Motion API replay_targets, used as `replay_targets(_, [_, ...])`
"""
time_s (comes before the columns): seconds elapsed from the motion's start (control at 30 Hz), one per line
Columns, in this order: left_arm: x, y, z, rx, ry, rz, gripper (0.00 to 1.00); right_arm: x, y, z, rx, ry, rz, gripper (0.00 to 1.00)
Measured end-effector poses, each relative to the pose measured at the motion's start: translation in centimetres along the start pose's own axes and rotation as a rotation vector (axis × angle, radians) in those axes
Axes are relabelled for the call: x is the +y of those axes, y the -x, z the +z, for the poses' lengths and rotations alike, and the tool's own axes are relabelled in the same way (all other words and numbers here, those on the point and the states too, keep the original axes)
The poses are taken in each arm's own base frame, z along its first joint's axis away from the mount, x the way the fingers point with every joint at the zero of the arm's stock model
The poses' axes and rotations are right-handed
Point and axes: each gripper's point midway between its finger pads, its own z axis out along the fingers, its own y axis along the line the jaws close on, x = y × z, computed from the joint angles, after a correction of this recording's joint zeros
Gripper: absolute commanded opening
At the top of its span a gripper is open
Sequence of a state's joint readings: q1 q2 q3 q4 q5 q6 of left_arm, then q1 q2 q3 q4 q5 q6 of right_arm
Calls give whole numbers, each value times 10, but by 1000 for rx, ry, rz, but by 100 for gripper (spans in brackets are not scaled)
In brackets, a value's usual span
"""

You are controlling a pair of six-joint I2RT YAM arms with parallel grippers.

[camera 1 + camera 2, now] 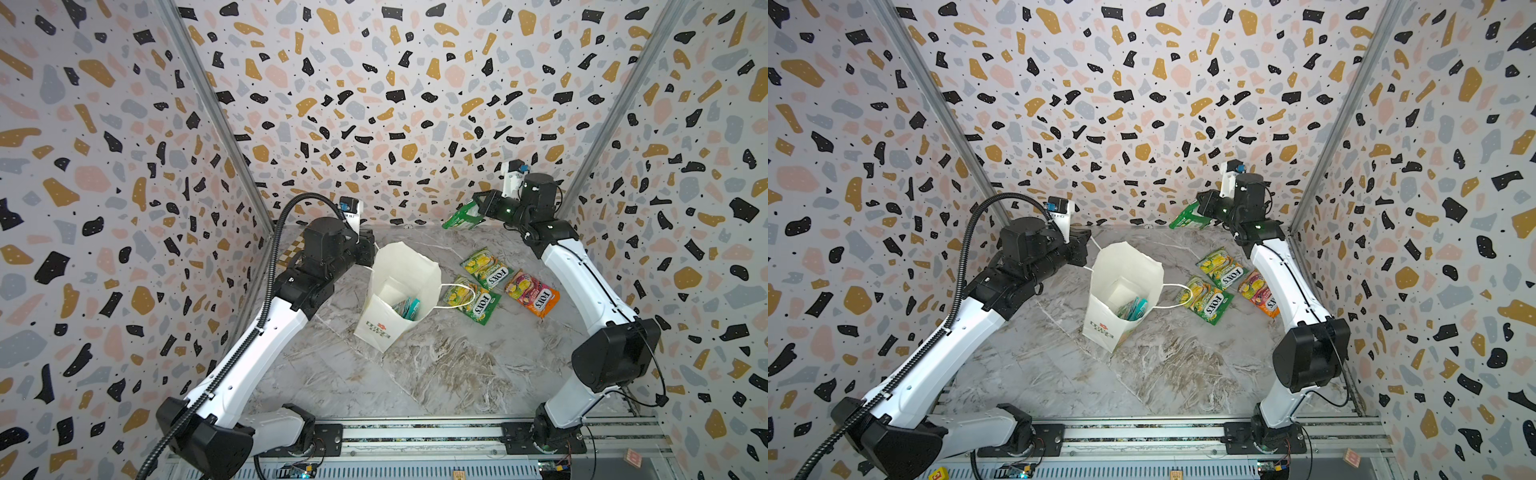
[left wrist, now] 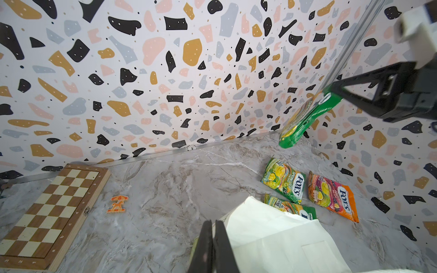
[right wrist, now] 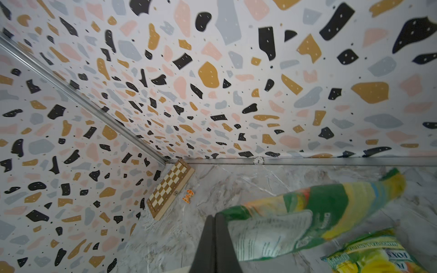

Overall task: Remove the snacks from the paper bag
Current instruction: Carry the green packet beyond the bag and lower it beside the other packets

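The part of the table between bag and snacks lies empty, so my right gripper will next move down and across toward the bag (image 1: 405,266) and release the green packet on the bare table there.
The white paper bag (image 1: 405,266) stands open mid-table, with teal snacks (image 1: 409,307) showing inside it. My left gripper (image 1: 374,257) is shut on the bag's left cord handle; in the left wrist view its jaws (image 2: 214,223) are in front of the paper edge (image 2: 272,236). My right gripper (image 1: 473,208) is shut on a green snack packet (image 1: 459,218), held in the air near the back wall, also seen in the right wrist view (image 3: 307,212). Three snacks lie on the table right of the bag: two green-yellow (image 1: 484,266) (image 1: 469,299) and one pink-orange (image 1: 532,293).
A wooden chessboard (image 2: 52,212) lies in the back left corner, with a small orange toy piece (image 2: 117,203) beside it. Patterned walls close in three sides. The bag's cord handle (image 1: 457,295) drapes over a green packet. A metal rail (image 1: 415,436) runs along the front.
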State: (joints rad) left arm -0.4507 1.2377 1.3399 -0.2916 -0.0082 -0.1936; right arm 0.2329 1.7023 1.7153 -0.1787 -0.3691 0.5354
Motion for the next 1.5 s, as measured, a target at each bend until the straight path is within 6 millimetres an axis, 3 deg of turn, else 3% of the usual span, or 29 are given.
replay_targets(0.33, [0,8,-13,-29,3,2,0,-48,-72,72,171,24,65,0])
replay_targets(0.53, [4,8,-14,-32,15,9,0,-68,-121,96,274,60,109,0])
replay_targets(0.8, [7,8,-14,-33,24,7,0,-88,-173,95,375,61,137,0])
replay_targets(1.03, [8,8,-12,-30,6,3,0,-115,-235,77,489,-4,162,0])
replay_targets(1.2, [6,6,-2,-21,-33,-5,0,-118,-253,66,524,-9,163,0])
replay_targets(1.23, [6,6,0,-20,-38,-7,0,-117,-254,65,525,-7,161,2])
replay_targets(1.37, [2,7,3,-26,-68,-10,0,-117,-257,61,528,-10,149,44])
replay_targets(1.5, [-3,8,3,-30,-102,-7,0,-112,-243,52,495,-24,111,60])
